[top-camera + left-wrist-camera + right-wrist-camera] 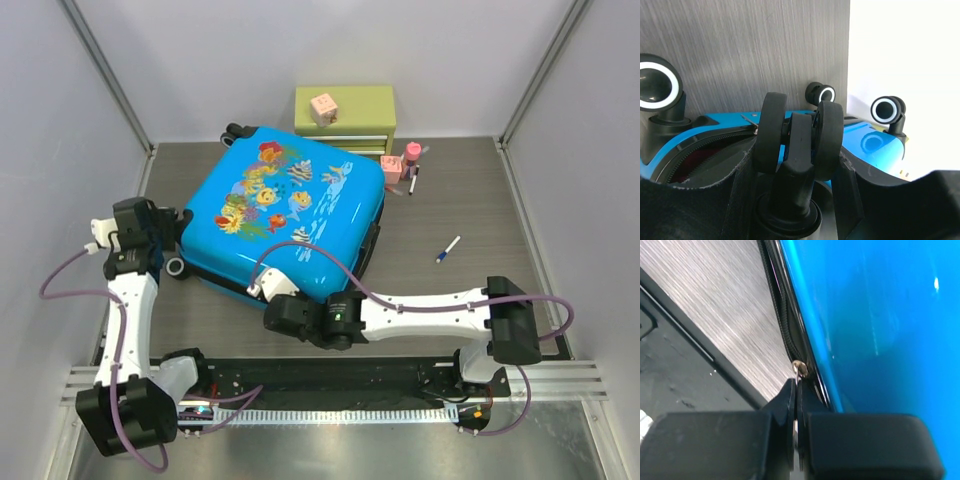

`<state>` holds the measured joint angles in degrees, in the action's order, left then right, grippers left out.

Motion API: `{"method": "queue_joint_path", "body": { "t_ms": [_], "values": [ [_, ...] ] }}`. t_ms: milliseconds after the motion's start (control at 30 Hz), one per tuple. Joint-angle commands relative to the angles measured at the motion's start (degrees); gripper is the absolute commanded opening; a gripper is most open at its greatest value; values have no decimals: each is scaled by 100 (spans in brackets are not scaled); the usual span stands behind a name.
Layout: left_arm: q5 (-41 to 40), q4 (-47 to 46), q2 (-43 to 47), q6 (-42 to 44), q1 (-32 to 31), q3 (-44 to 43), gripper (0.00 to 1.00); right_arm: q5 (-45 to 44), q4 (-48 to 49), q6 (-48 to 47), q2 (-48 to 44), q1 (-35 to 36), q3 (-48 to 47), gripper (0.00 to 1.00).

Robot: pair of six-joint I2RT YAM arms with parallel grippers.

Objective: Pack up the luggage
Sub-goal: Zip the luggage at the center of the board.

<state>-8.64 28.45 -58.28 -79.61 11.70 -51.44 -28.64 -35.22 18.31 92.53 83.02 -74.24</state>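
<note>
The zipper track (205, 276) beside the luggage's wheel gapes open, so the right gripper should next slide the zipper pull to the left in the top view along that track and let it go.
The luggage (285, 205), a bright blue fish-print suitcase, lies flat in the middle of the table, its lid down but still partly unzipped. My left gripper (168, 250) is at its left corner. In the left wrist view its fingers (735, 192) press on both sides of a black double wheel (797, 132) of the luggage (875, 142). My right gripper (262, 288) is at the near edge. In the right wrist view the right gripper (798, 390) is shut on the metal zipper pull (799, 369), beside the black zipper track (782, 305) and the blue shell (880, 315).
A green drawer chest (345, 118) with a pink cube (322, 108) on top stands behind the luggage. A pink bottle (412, 155) and a pen (412, 182) lie by it. Another pen (448, 249) lies to the right. Walls close in both sides.
</note>
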Motion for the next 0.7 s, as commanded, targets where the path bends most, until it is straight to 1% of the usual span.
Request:
{"method": "queue_joint_path", "body": {
  "t_ms": [0,367,667],
  "values": [
    [372,-243,616,-1056,-221,-24,0,201,2256,15,72,-14,-838,1],
    [328,20,696,-863,-520,-15,0,579,2591,-125,458,-41,-1136,1],
    [311,363,555,-283,-801,-243,0,983,2819,-442,1012,-111,-1743,1]
  ]
}}
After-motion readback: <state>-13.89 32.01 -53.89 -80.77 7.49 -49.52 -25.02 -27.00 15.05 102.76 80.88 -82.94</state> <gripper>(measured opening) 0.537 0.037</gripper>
